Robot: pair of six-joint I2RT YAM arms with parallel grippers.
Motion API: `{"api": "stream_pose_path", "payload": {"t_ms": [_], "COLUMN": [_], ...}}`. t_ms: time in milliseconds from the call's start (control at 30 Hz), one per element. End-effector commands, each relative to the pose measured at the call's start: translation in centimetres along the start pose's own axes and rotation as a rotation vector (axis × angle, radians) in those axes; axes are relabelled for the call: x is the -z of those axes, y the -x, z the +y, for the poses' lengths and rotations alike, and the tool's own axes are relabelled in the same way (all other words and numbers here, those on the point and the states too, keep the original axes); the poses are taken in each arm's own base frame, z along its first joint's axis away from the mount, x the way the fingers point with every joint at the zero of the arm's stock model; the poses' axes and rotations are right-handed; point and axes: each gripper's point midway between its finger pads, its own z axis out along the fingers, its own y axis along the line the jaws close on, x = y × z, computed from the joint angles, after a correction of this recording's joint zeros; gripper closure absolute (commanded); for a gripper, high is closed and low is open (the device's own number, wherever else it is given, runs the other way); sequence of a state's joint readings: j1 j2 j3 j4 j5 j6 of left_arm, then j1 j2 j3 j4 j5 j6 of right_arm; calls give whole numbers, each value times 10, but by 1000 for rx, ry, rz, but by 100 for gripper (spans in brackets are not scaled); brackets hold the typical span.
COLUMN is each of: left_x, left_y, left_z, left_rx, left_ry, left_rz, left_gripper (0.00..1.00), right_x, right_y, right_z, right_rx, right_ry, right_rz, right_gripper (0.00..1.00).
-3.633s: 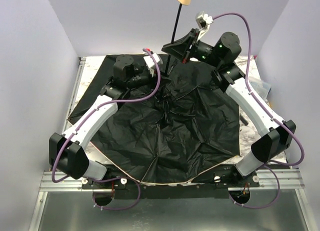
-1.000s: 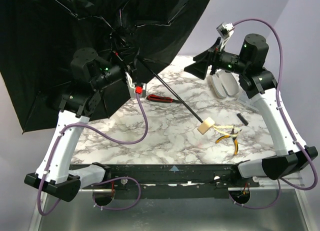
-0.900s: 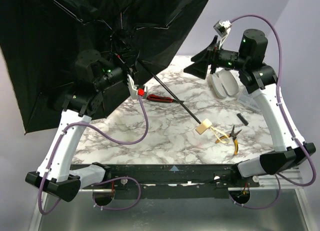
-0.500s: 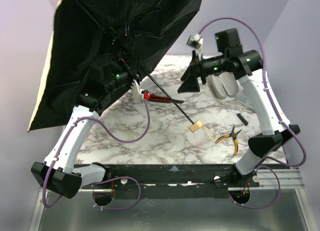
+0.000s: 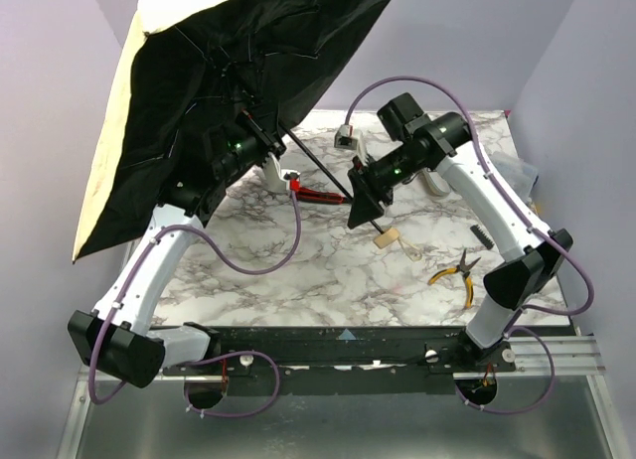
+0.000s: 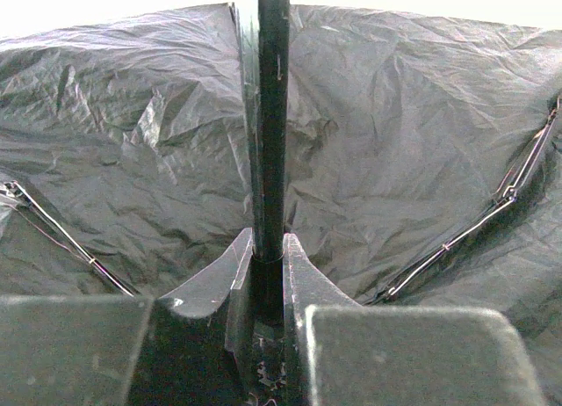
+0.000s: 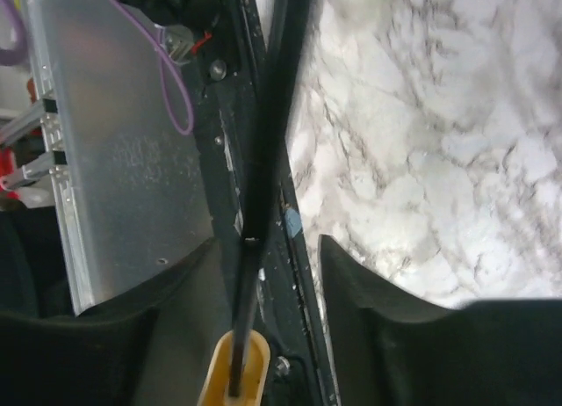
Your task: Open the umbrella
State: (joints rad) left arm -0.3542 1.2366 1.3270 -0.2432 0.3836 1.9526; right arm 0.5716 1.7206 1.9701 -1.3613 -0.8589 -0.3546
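The left gripper should push outward along the umbrella's shaft next and only then release, since the canopy is still slack and wrinkled and the ribs by the shaft lie outward.
The umbrella [image 5: 229, 72] is open and held tilted at the upper left. Its black lining faces the camera, and the tan outside shows along the left edge [image 5: 107, 151]. My left gripper [image 5: 264, 144] is shut on the thin black shaft [image 6: 270, 116] close to the ribs; in the left wrist view my left gripper [image 6: 267, 258] has both fingers pressed on the shaft. The shaft slopes down to the right to the small beige handle [image 5: 386, 237]. My right gripper [image 5: 367, 217] is open, with its fingers either side of the shaft [image 7: 274, 116] just above the handle [image 7: 234, 371].
A red-handled cutter [image 5: 320, 194] lies on the marble table [image 5: 328, 275] under the shaft. Yellow-handled pliers [image 5: 455, 273] lie at the front right, and a small black ribbed part [image 5: 481, 236] lies beyond them. A white object [image 5: 435, 181] is partly hidden behind my right arm.
The canopy lay over the table; now my left arm holds it up, swung left so the tan edge shows. My right gripper has come down and back toward me onto the shaft by the handle.
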Motion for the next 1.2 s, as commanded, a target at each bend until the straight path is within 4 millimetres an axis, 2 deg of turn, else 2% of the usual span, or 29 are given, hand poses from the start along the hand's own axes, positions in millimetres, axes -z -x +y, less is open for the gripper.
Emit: {"api": "stream_pose_path", "payload": {"t_ms": [0, 167, 400, 500, 567, 700, 900, 1100, 1167], "left_x": [6, 10, 19, 21, 21, 22, 32, 62, 68], "left_y": [-20, -34, -60, -72, -81, -104, -154, -207, -216], "left_z": [21, 14, 7, 0, -10, -29, -57, -59, -54], "left_rx": [-82, -94, -96, -101, -99, -87, -101, -125, -131], "left_ry": [71, 69, 64, 46, 21, -30, -76, -78, -68], "left_rz": [86, 136, 214, 258, 295, 392, 577, 749, 772], "left_gripper": [100, 100, 100, 100, 99, 89, 88, 82, 81], "right_x": [-11, -14, -17, -16, -14, -13, -10, -8, -7], "right_y": [-33, -47, -74, -74, -73, -75, -89, -103, -108], "right_z": [-22, -25, -25, -25, -23, -20, -22, -25, -26], "right_rx": [-64, -85, -129, -123, -115, -86, -76, -82, -86], "right_ry": [-54, -51, -52, -60, -65, -81, -120, -148, -156], "right_rz": [114, 156, 220, 217, 213, 225, 267, 302, 315], "right_gripper": [60, 84, 85, 99, 100, 100, 100, 100, 100]}}
